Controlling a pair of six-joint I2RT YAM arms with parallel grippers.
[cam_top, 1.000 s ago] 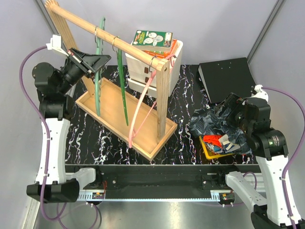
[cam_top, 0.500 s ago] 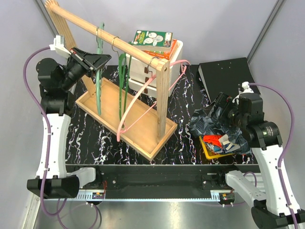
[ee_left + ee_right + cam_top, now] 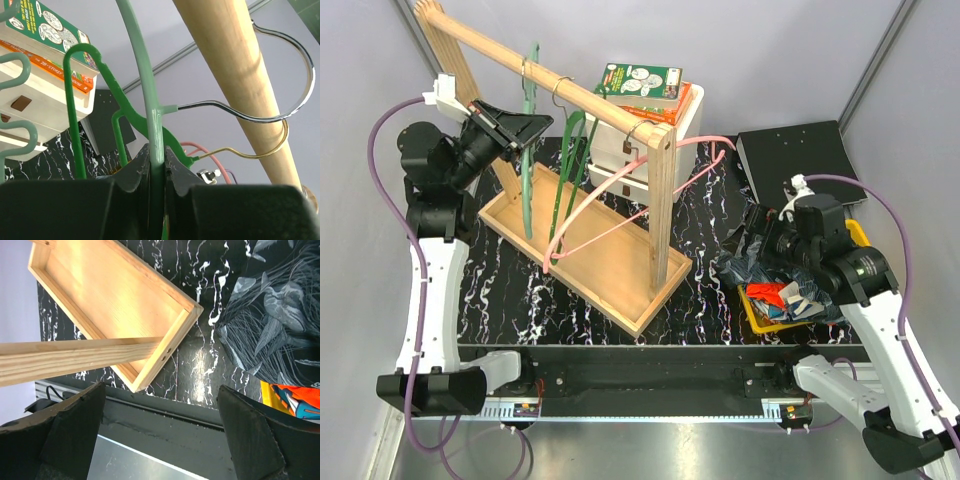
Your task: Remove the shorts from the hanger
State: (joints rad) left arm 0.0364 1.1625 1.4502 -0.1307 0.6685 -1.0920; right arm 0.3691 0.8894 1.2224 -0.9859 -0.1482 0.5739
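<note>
My left gripper needs to open in place and release the light green hanger's shoulder, because the hanger is empty and its hook sits over the rack's bar.
Three empty hangers hang on the wooden rack's rail: a light green one, a dark green one and a pink one that is swung out sideways. My left gripper is shut on the light green hanger's shoulder, just under the rail. The shorts lie in a heap at the right: dark navy patterned, orange, and blue, orange and white patterned. My right gripper is open and empty above the heap's left edge; its view shows the navy shorts and the orange ones.
The rack stands in a wooden tray, whose corner shows in the right wrist view. A white drawer box with books stands behind the rack. A black box lies at the back right. A yellow bin holds part of the heap.
The pink hanger has swung up and left, and the dark green one sways. My right gripper has moved left and forward over the heap. My left gripper stays shut on the light green hanger.
</note>
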